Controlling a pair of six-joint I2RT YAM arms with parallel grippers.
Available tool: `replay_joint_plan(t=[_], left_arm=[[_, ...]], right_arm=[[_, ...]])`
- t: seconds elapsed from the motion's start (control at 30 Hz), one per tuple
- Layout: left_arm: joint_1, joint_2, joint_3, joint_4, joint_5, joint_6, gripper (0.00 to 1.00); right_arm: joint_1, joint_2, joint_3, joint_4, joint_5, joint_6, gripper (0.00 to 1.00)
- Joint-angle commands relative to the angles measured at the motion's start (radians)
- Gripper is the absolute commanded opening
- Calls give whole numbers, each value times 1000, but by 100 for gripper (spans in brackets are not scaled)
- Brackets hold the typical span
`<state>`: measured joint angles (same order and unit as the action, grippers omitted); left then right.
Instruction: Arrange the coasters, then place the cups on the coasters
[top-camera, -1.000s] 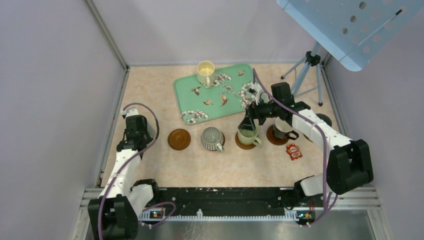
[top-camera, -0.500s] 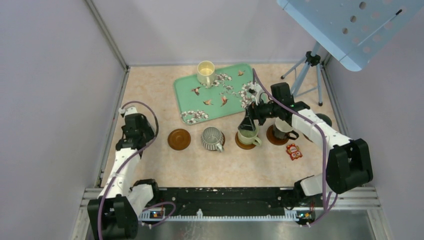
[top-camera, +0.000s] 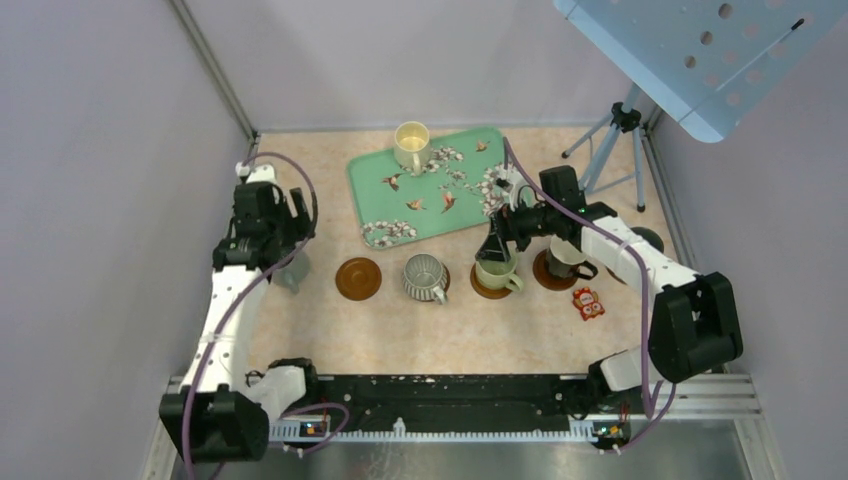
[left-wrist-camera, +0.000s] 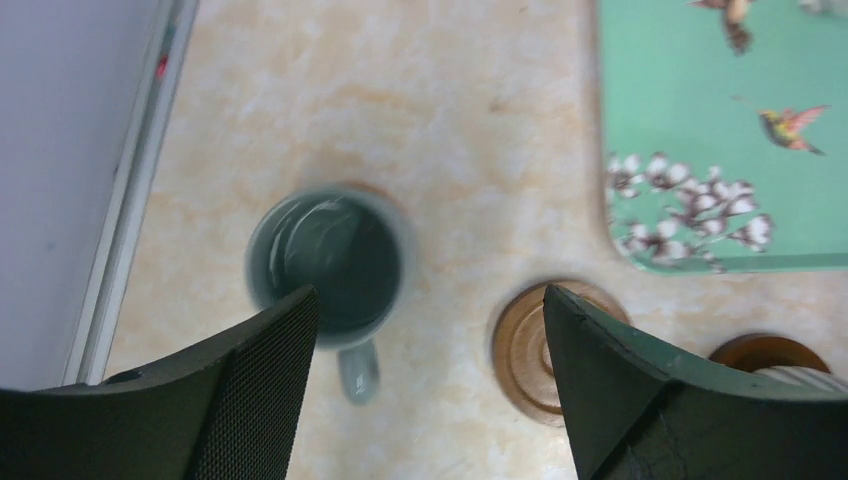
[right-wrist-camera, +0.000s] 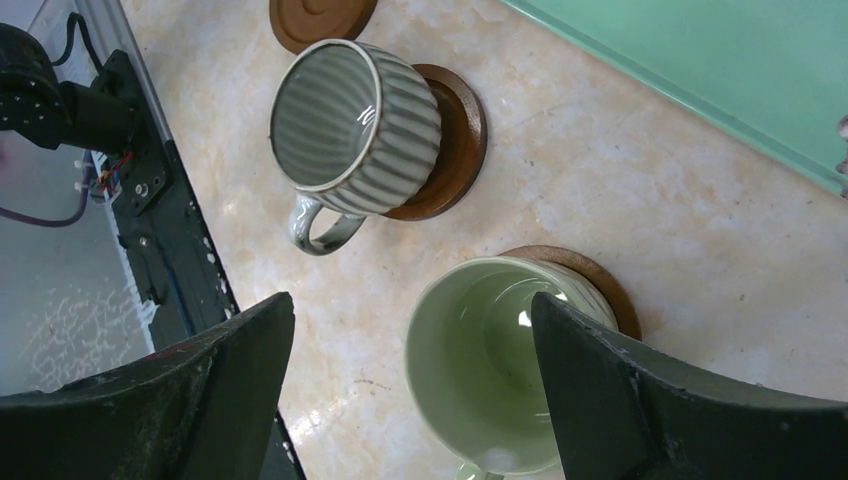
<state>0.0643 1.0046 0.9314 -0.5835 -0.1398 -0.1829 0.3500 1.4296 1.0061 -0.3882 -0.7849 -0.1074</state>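
A coaster is still bare, so my left gripper will next move outward over the tray and down around the cream mug's handle (top-camera: 417, 166).
A dark grey-green mug (left-wrist-camera: 330, 262) stands upright at the left end of the row, with a brown edge showing under its far side. My left gripper (left-wrist-camera: 430, 292) hangs open above it, holding nothing. A bare coaster (left-wrist-camera: 525, 350) lies to the mug's right. The ribbed mug (right-wrist-camera: 350, 130) sits on a coaster (right-wrist-camera: 455, 150). My right gripper (right-wrist-camera: 412, 300) is open over the pale green mug (right-wrist-camera: 490, 370), which rests on a coaster (right-wrist-camera: 600, 280). A black mug (top-camera: 565, 258) sits on another coaster. The cream mug (top-camera: 411, 143) stands on the tray.
The green floral tray (top-camera: 440, 190) lies at the back centre. A red owl trinket (top-camera: 588, 303) lies near the right arm. A tripod (top-camera: 615, 140) stands at the back right. The side wall rail (left-wrist-camera: 130, 190) runs close to the left mug.
My left gripper has opened and lifted up and away from the dark grey-green mug, which stays standing on the table. The right arm has not moved.
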Motion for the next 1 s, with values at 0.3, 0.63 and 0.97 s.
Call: replay_joint_plan(t=[0.3,0.63,0.97], left_arm=[[-385,494,407,165,-48,36,87],[-483,935,762,211,-65,-39,83],[-499,1181,967,309,-128,-60,80]], right_arm=[[-10,4,41,23,89,9,87],[-14,0,40,17,110,2,87],[-18,12,42,18,112,-2,87]])
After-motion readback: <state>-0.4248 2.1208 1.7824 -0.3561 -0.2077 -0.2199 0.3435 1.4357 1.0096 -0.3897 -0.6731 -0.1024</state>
